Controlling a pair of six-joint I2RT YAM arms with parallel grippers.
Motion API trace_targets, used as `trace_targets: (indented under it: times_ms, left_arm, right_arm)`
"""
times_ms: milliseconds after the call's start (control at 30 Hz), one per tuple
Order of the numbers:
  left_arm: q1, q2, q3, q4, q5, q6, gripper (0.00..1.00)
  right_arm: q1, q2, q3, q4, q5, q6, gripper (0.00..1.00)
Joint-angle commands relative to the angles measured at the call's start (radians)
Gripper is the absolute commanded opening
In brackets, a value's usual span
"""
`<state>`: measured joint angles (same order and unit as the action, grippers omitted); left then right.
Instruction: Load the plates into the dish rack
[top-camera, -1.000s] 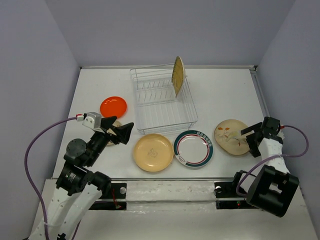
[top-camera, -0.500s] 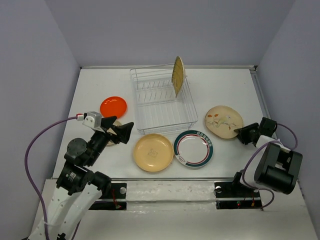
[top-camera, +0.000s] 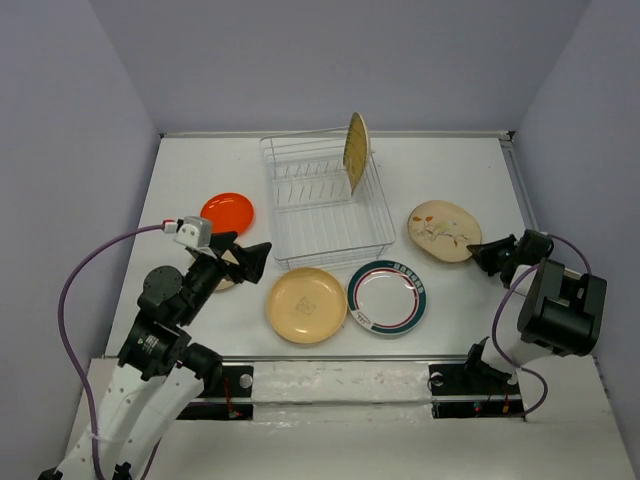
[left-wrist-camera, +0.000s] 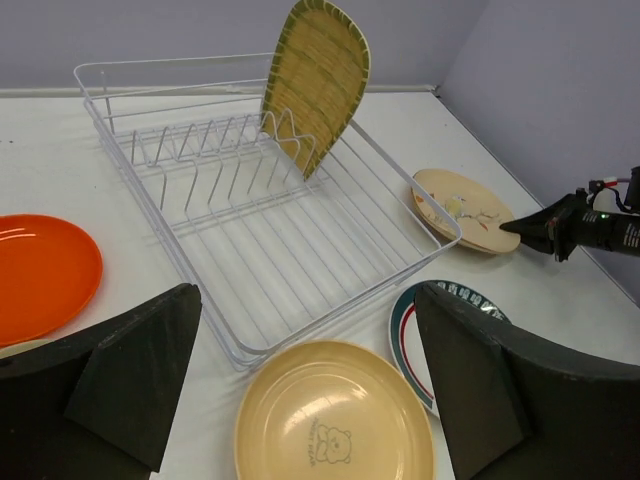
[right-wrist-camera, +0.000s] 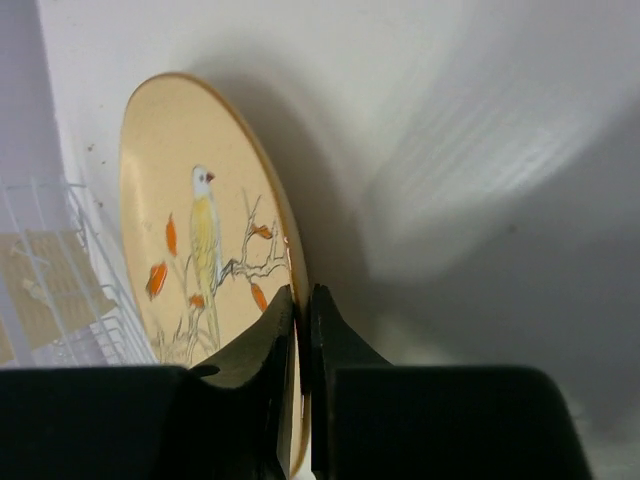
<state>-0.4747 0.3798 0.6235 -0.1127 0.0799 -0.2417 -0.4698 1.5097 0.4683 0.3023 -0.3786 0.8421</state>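
My right gripper has the dish rack's empty wires beside the yellow-green plate outward and to the left of it in the top view. Next it should lift across, turn, lower into those wires and release.
The white wire dish rack (top-camera: 335, 258) (left-wrist-camera: 250, 210) stands at the middle back, with the ribbed yellow-green plate (top-camera: 356, 150) (left-wrist-camera: 318, 85) upright in its prongs. My right gripper (top-camera: 480, 253) (right-wrist-camera: 300, 300) is shut on the rim of the cream floral plate (top-camera: 440, 230) (right-wrist-camera: 200, 240), right of the rack. My left gripper (top-camera: 245, 252) (left-wrist-camera: 305, 300) hangs open at the rack's front left, holding nothing. Flat on the table lie the orange plate (top-camera: 227, 212) (left-wrist-camera: 40, 275), the tan-yellow plate (top-camera: 306, 305) (left-wrist-camera: 335, 415) and the teal-rimmed plate (top-camera: 387, 297) (left-wrist-camera: 404, 330). A small beige plate (top-camera: 223, 285) is mostly hidden under the left arm.
Grey walls close in the white table on the left, back and right. The right arm's gripper (left-wrist-camera: 510, 228) also shows in the left wrist view, low at the floral plate's edge. The rack's prong row runs along its far half.
My right gripper has swung away from the front edge and closed on the floral plate's rim; the plate has shifted back and left. The left arm has moved only slightly.
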Motion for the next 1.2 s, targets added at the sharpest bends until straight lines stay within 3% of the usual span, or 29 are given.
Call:
trace_targets:
  times_ms: [0,100,300,400,567,700,867,933,1033,1167]
  left_arm:
    - [0.010,0.025,0.041,0.035,0.015,0.004,0.99]
    - [0.011,0.034,0.038,0.034,0.018,0.001,0.99]
    - [0.019,0.068,0.036,0.038,0.017,-0.013,0.99]
    - [0.028,0.093,0.036,0.039,0.012,-0.025,0.99]
    - [0.061,0.100,0.035,0.042,0.008,-0.030,0.99]
    - [0.087,0.114,0.032,0.041,0.000,-0.034,0.99]
    - [0.103,0.134,0.030,0.038,-0.012,-0.053,0.99]
    - [0.114,0.142,0.028,0.036,-0.014,-0.059,0.99]
    - [0.122,0.148,0.027,0.033,-0.008,-0.062,0.99]
    - [0.123,0.149,0.025,0.031,-0.002,-0.061,0.99]
  right_arm:
    - [0.003,-0.020,-0.016,0.004,0.072,-0.038,0.07]
    - [0.003,-0.145,-0.025,-0.009,0.124,-0.046,0.07]
    - [0.052,-0.552,0.124,-0.302,0.382,-0.139,0.07]
    - [0.100,-0.641,0.266,-0.402,0.496,-0.196,0.07]
    - [0.353,-0.642,0.489,-0.482,0.648,-0.293,0.07]
    - [0.618,-0.556,0.746,-0.505,0.838,-0.402,0.07]
    - [0.982,-0.337,1.068,-0.505,1.141,-0.632,0.07]
    - [1.107,-0.174,1.189,-0.505,1.261,-0.754,0.07]
    - [1.198,0.050,1.474,-0.503,1.354,-0.889,0.07]
    - [1.235,0.295,1.721,-0.503,1.422,-1.049,0.07]
